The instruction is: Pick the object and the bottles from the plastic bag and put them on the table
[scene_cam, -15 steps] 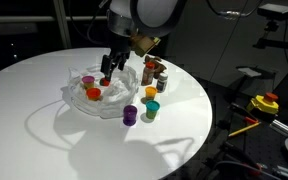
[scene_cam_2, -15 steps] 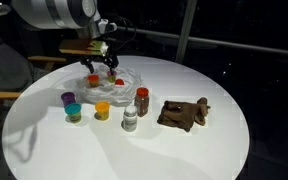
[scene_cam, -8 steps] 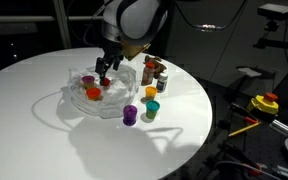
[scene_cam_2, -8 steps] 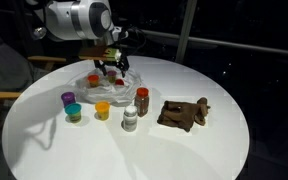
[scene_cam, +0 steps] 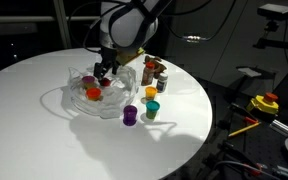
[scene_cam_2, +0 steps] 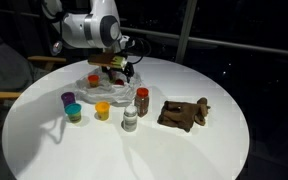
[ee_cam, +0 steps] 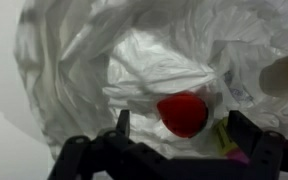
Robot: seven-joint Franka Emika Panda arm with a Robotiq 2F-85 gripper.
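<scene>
The red strawberry-like object [ee_cam: 183, 115] is just below the robot's gripper, between its open fingers, so the gripper should next move gently down a little and close its fingers around the object's sides.
The wrinkly whitish plastic bag [scene_cam: 96, 98] [scene_cam_2: 111, 84] [ee_cam: 94, 60] lies open on the round white table [scene_cam: 44, 130] [scene_cam_2: 184, 150]. My gripper [scene_cam: 105, 72] [scene_cam_2: 114, 69] [ee_cam: 182, 128] hangs open just above it, holding nothing. In the wrist view a small red object [ee_cam: 182, 113] sits in the bag between my fingertips [ee_cam: 122, 124], with a yellow and pink one [ee_cam: 227, 142] beside it. An orange cap [scene_cam: 93, 94] and a pink cap [scene_cam: 87, 80] show inside the bag. The dark brown lumpy object [scene_cam_2: 184, 113] rests on the table.
On the table beside the bag stand a purple bottle [scene_cam_2: 68, 99] [scene_cam: 130, 116], a teal one [scene_cam_2: 73, 112] [scene_cam: 151, 110], an orange one [scene_cam_2: 102, 110] [scene_cam: 150, 93], a white bottle [scene_cam_2: 130, 120] and a red-capped brown jar [scene_cam_2: 142, 100] [scene_cam: 162, 80]. Yellow gear [scene_cam: 264, 104] lies off the table.
My arm has swung over and the gripper has come a little lower toward the bag's middle. The jaws stay open. The bottles on the table have not moved.
</scene>
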